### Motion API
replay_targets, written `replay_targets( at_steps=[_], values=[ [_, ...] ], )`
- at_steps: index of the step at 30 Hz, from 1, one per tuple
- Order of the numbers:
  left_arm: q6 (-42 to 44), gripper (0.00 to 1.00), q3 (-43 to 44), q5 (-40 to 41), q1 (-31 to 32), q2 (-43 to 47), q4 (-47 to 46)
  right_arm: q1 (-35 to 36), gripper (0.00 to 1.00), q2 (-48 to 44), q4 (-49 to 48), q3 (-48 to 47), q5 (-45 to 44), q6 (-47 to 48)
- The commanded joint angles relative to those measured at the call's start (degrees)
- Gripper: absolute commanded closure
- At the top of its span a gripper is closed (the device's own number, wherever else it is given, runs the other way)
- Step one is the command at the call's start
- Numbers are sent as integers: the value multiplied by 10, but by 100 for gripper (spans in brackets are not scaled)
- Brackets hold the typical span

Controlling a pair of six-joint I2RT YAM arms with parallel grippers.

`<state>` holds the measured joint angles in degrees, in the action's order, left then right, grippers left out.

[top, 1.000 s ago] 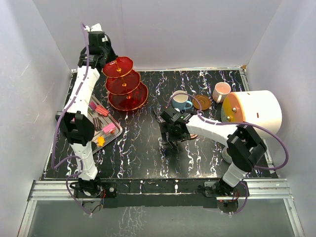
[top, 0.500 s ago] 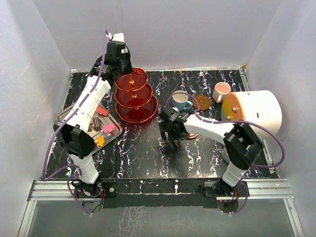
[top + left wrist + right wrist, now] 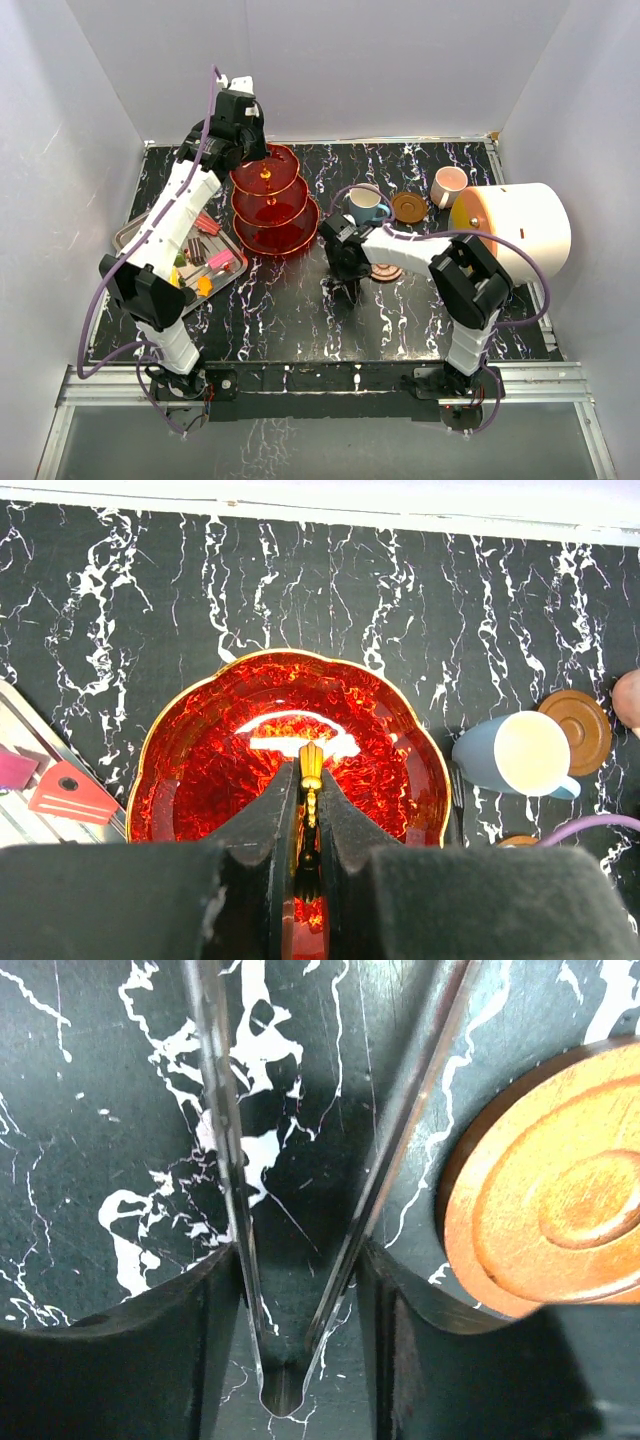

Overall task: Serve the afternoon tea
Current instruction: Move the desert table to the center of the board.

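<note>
The stand's rod should be let go clear of the tray. My left gripper should pull back and sideways with it, over the bare tabletop to its right in the top view, and release it there.
The translucent red three-tier stand (image 3: 275, 200) stands at the back left of the table. My left gripper (image 3: 308, 780) is shut on its gold rod (image 3: 311, 760) at the top, above the red tiers (image 3: 220, 750). My right gripper (image 3: 297, 1255) sits low at mid table, shut on silver V-shaped tongs (image 3: 225, 1110) whose arms lie against both fingers. One brown saucer (image 3: 550, 1220) lies just right of it. The blue cup (image 3: 364, 204), a second saucer (image 3: 408, 207) and the pink cup (image 3: 447, 185) stand behind. Colourful kitchen utensils (image 3: 205, 262) lie on the tray.
The silver tray (image 3: 135, 232) rests at the left edge beside the stand. A big white cylinder with an orange face (image 3: 515, 225) lies on its side at the right. White walls close in the table on three sides.
My left arm has carried the stand from the far back left rightward and a little nearer. The right gripper's jaws have narrowed onto the tongs, and it has edged left.
</note>
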<state>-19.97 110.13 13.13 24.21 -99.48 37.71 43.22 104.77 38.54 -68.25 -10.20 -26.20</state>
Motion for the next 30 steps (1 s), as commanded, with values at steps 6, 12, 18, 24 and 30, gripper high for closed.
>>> replay_targets(
  at_steps=[6, 12, 18, 24, 30],
  values=[
    [-12, 100, -2, -67, 12, 25, 103, 0, 62, -132, 10, 133, 24, -38],
    [-27, 100, 15, -92, 39, 12, 127, 0, 60, -236, 33, 211, 58, -74],
    [-46, 100, 37, -105, 79, -8, 131, 1, 59, -263, 38, 240, 89, -106],
    [-46, 77, 33, -74, 91, -10, 146, 1, 53, -248, 59, 223, 49, -109],
    [-38, 44, 36, -66, 92, 11, 143, 1, 44, -241, 50, 225, 44, -103]
  ],
)
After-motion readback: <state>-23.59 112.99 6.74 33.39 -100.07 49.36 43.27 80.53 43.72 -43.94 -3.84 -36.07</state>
